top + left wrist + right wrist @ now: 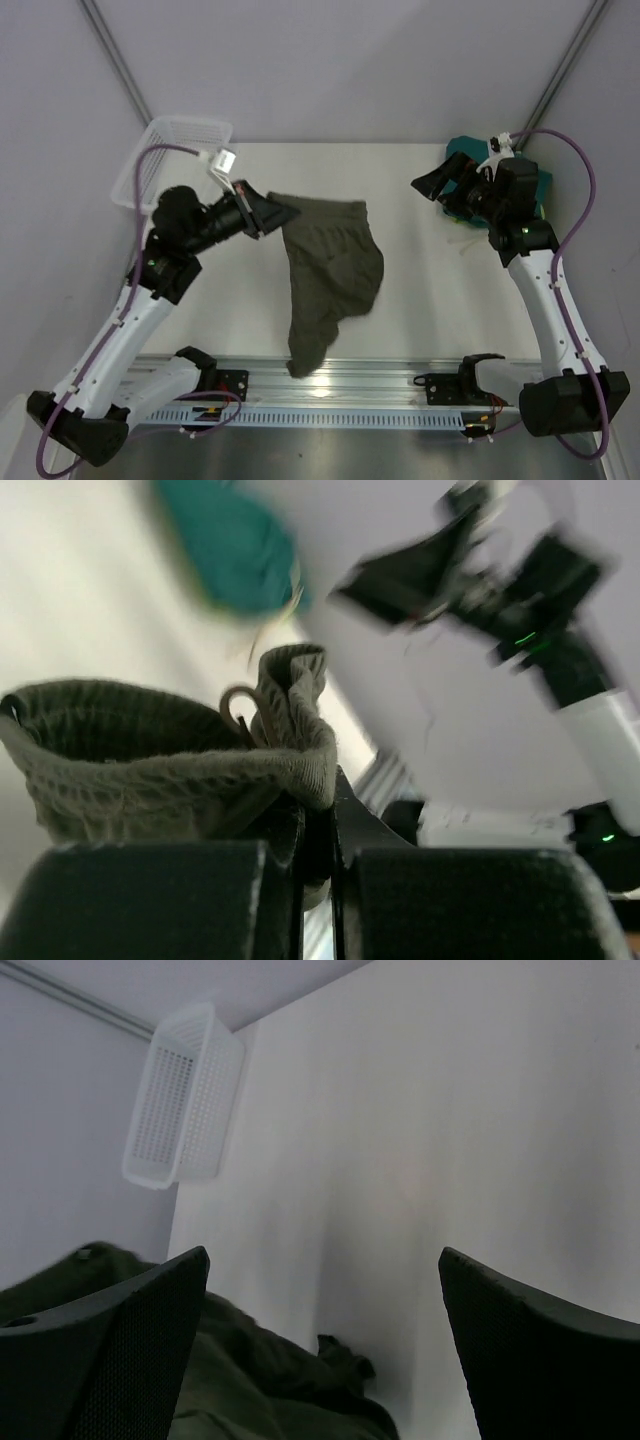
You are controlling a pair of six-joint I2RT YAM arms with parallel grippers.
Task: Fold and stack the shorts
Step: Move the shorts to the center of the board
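Note:
My left gripper will next release the shorts' waistband down and back, as the tabletop before the near bar is below it and toward my base.
The olive-green shorts hang from my left gripper, which is shut on their waistband and holds them above the table, the legs trailing down to the near rail. In the left wrist view the waistband and its dark drawstring bunch over my shut fingers. My right gripper is open and empty, raised at the right, apart from the shorts. In the right wrist view the shorts show low between the open fingers. A folded teal pair lies at the back right, mostly hidden behind the right arm.
A white mesh basket stands at the back left corner, also in the right wrist view. A metal rail runs along the near table edge. Grey walls close in the sides and back.

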